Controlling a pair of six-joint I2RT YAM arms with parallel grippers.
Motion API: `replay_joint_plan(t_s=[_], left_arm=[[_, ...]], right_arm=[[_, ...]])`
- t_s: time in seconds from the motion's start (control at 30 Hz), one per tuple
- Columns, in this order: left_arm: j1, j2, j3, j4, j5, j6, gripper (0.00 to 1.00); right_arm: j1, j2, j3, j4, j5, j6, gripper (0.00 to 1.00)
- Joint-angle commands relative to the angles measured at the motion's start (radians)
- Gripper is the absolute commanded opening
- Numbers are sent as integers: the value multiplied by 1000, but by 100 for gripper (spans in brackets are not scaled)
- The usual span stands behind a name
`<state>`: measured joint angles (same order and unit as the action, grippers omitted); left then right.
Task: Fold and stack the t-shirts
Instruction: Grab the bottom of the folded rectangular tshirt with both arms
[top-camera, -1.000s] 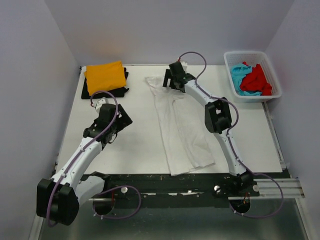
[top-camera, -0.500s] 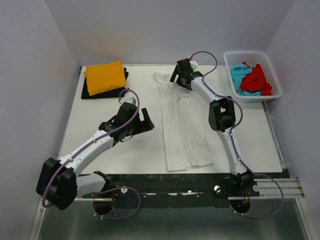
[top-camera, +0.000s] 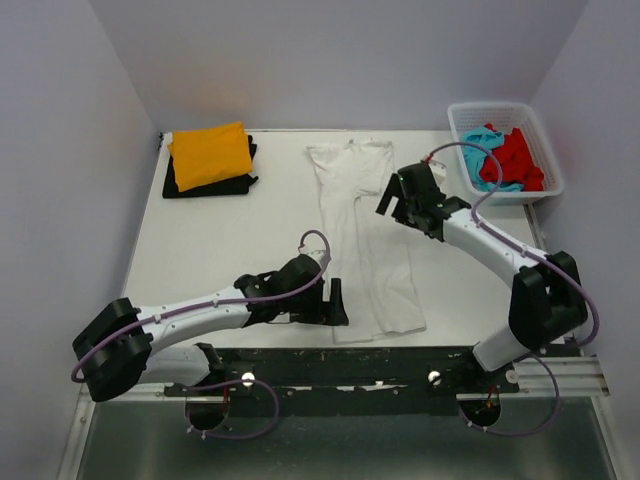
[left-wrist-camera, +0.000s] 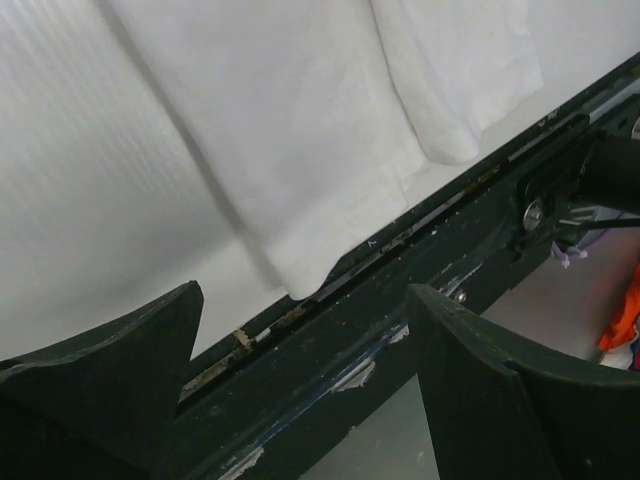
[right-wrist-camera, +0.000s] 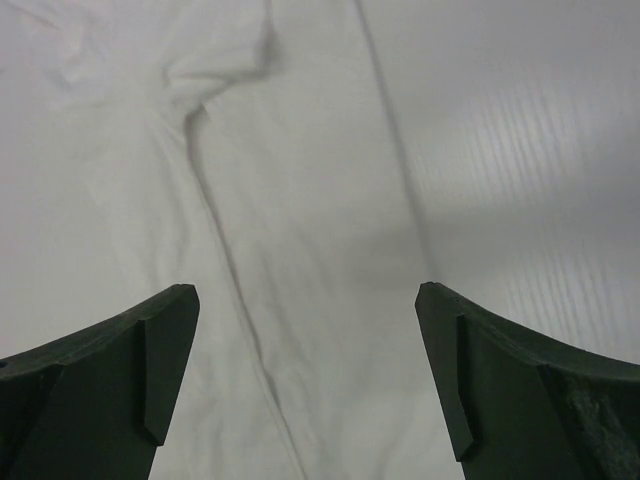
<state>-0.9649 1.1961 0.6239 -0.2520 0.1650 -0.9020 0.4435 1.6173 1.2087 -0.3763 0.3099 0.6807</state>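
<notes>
My right gripper moves back along the shirt's long edge and down onto the opposite hem corner next, since my left gripper stands at one hem corner.
The white t-shirt (top-camera: 362, 235) lies as a long narrow strip down the middle of the table, collar end at the back. My left gripper (top-camera: 337, 303) is open at the shirt's near left corner (left-wrist-camera: 300, 275), by the table's front edge. My right gripper (top-camera: 392, 205) is open and empty, hovering over the shirt's right side (right-wrist-camera: 300, 220). A folded orange t-shirt (top-camera: 211, 153) lies on a black one (top-camera: 178, 183) at the back left. The red (top-camera: 514, 157) and turquoise (top-camera: 478, 150) t-shirts sit in the basket.
A white lattice basket (top-camera: 538, 130) stands at the back right corner. The table's dark front rail (left-wrist-camera: 400, 330) runs just beyond the shirt's hem. Walls enclose the table on three sides.
My left arm has swung from the left side to the shirt's near left corner. My right gripper has let go of the collar end and drawn back over the shirt's right side.
</notes>
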Motion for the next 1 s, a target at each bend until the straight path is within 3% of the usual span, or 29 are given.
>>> replay_joint_plan(t_s=[0.0, 0.23, 0.33, 0.43, 0.53, 0.57, 0.7, 0.8, 0.93, 0.97], left_arm=[[-72, 40, -15, 51, -27, -67, 80], [-130, 166, -21, 98, -70, -136, 65], [-140, 218, -15, 102, -74, -158, 53], [-169, 250, -3, 97, -93, -167, 37], [-181, 273, 23, 44, -117, -167, 4], [-181, 273, 25, 26, -128, -169, 0], [-182, 241, 6, -26, -178, -178, 0], [-182, 195, -11, -49, -205, -166, 0], [-181, 117, -15, -140, -276, -155, 0], [-180, 98, -19, -155, -296, -153, 0]], right_arm=[[1, -141, -251, 36, 50, 104, 100], [1, -336, -432, -19, 99, 157, 100], [1, -388, -458, -64, 95, 175, 100], [2, -429, -490, -64, 89, 177, 100], [1, -440, -498, -107, 117, 194, 100], [2, -441, -496, -128, 128, 201, 100], [3, -463, -499, -209, 90, 161, 100], [11, -477, -523, -274, -69, 69, 97], [102, -522, -570, -345, -150, 93, 96], [122, -529, -571, -335, -229, 97, 95]])
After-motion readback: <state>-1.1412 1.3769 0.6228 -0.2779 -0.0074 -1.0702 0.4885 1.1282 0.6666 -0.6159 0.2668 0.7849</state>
